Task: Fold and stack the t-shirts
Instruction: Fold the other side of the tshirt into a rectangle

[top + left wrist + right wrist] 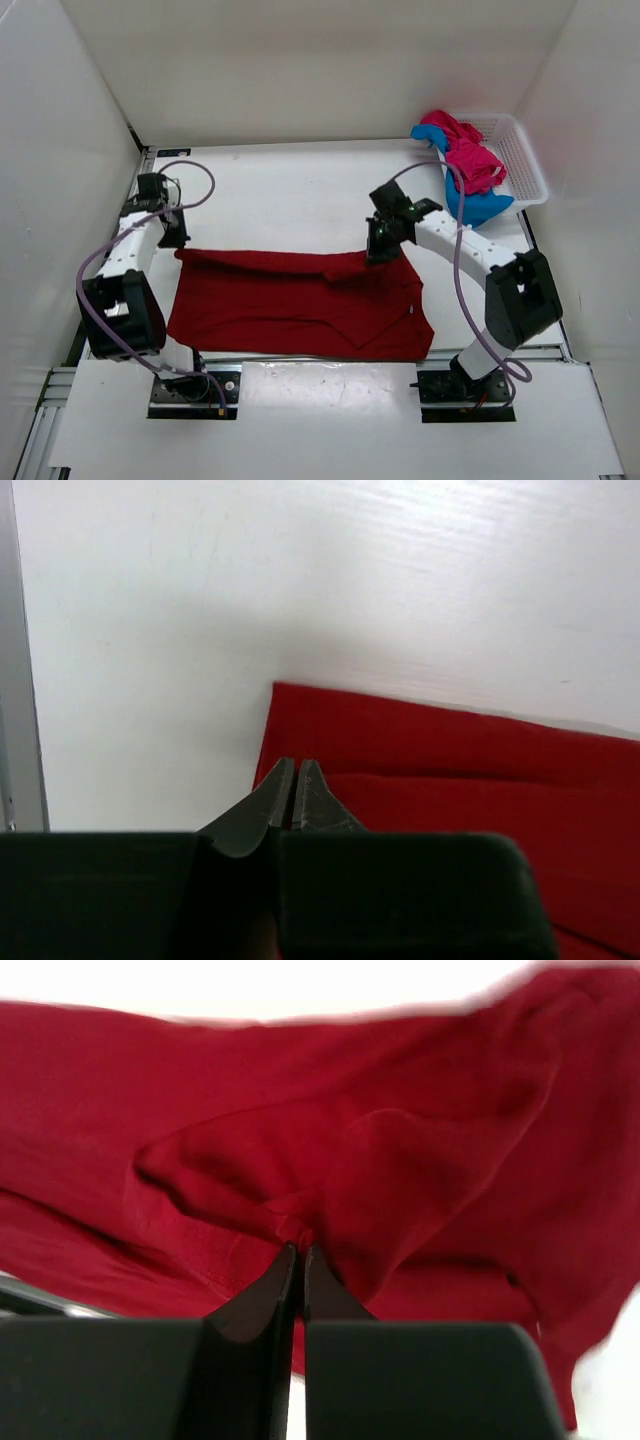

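The pinched red cloth goes back with my left gripper next and comes free on the shirt's spread body, since that part of the shirt lies back from the gripper.
The dark red t-shirt (290,305) lies spread across the table's middle, its far edge partly folded over. My left gripper (176,240) is shut at the shirt's far left corner. In the left wrist view its tips (295,765) press together on the red cloth (450,770) just inside the edge. My right gripper (378,250) is shut on the cloth well inside the far edge, near the right end. In the right wrist view a small pucker of red cloth (200,1110) bunches at its tips (298,1250). The pink t-shirt (470,155) and the blue t-shirt (475,208) hang crumpled over the basket's rim.
A white mesh basket (525,160) stands at the far right corner against the wall. White walls enclose the table on three sides. Both arms' purple cables loop above the table near the shirt's ends.
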Motion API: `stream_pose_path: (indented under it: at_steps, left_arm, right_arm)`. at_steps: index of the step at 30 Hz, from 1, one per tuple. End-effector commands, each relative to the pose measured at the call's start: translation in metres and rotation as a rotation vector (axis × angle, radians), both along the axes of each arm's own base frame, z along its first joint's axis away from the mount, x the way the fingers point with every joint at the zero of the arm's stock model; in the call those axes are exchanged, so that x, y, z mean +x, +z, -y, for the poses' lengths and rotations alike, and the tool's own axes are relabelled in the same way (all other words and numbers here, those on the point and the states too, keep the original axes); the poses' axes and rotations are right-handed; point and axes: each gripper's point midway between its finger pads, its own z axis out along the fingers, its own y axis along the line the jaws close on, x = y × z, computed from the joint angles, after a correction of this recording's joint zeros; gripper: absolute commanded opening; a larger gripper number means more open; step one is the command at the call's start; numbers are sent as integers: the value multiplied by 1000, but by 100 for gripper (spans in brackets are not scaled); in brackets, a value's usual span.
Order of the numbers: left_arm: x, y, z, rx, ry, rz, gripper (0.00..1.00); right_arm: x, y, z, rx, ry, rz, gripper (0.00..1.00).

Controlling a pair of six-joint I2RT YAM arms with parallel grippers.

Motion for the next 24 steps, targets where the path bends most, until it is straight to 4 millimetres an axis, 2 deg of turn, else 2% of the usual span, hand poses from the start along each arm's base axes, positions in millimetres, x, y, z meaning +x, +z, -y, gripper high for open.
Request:
stream_pose_path:
  at_steps: [1, 5, 9, 13, 22, 24]
  left_arm:
    - [-27, -19, -13, 70, 48, -49, 10]
    - [-49, -41, -16, 94, 63, -119, 10]
    - [-49, -51, -15, 101, 57, -149, 10]
    - [-55, -60, -13, 130, 47, -191, 10]
    - [-60, -62, -17, 171, 53, -207, 10]
    - [-62, -64, -17, 184, 48, -217, 23]
  right_arm:
    - [-14, -6, 10, -39, -19, 40, 0]
    - [-34, -20, 8, -33, -23, 16, 0]
    - [-43, -31, -1, -32, -5, 4, 0]
    - [-48, -43, 0, -48, -8, -38, 0]
    - [-68, -52, -6, -63, 67, -55, 0]
    - [-74, -57, -10, -51, 96, -93, 7]
